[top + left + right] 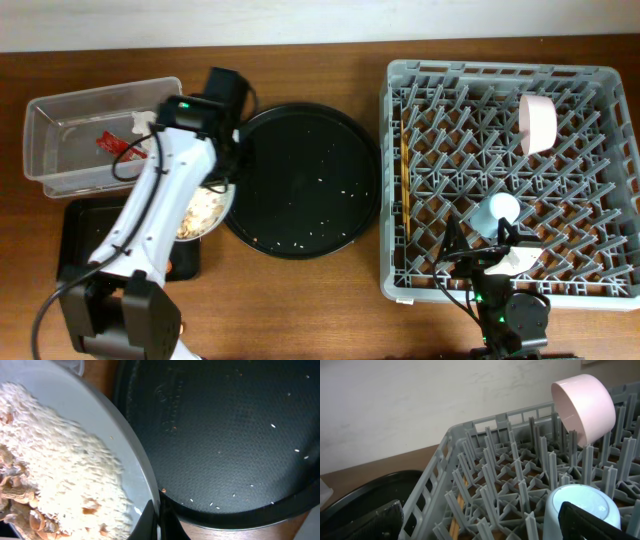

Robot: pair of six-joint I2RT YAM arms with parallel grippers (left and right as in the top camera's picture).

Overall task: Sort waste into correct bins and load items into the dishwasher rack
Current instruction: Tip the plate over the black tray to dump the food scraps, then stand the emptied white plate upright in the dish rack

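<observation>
The plate holds scraps, so my left gripper needs to tip it over the shallow black tray (80,235) next. Then my left gripper needs to carry the plate to the rack wires beside the chopsticks and release it.
My left gripper (157,521) is shut on the rim of the white plate, which holds rice and beige food scraps (55,475). In the overhead view the plate (227,207) sits between the shallow black tray (80,235) and the round black tray. The clear tub (50,160) holds a red wrapper (108,143) and a white napkin (140,124). My right gripper (487,525) is open over the grey dishwasher rack (500,72), beside the upturned light-blue cup (575,505). The pink bowl (585,405) and the chopsticks (403,180) are in the rack.
The large round black tray (305,180), dotted with rice grains, lies between the plate and the rack; it also fills much of the left wrist view (235,435). A small orange scrap (171,268) lies at the round black tray's front left edge. The rack's pegs (520,475) stand ahead of my right gripper.
</observation>
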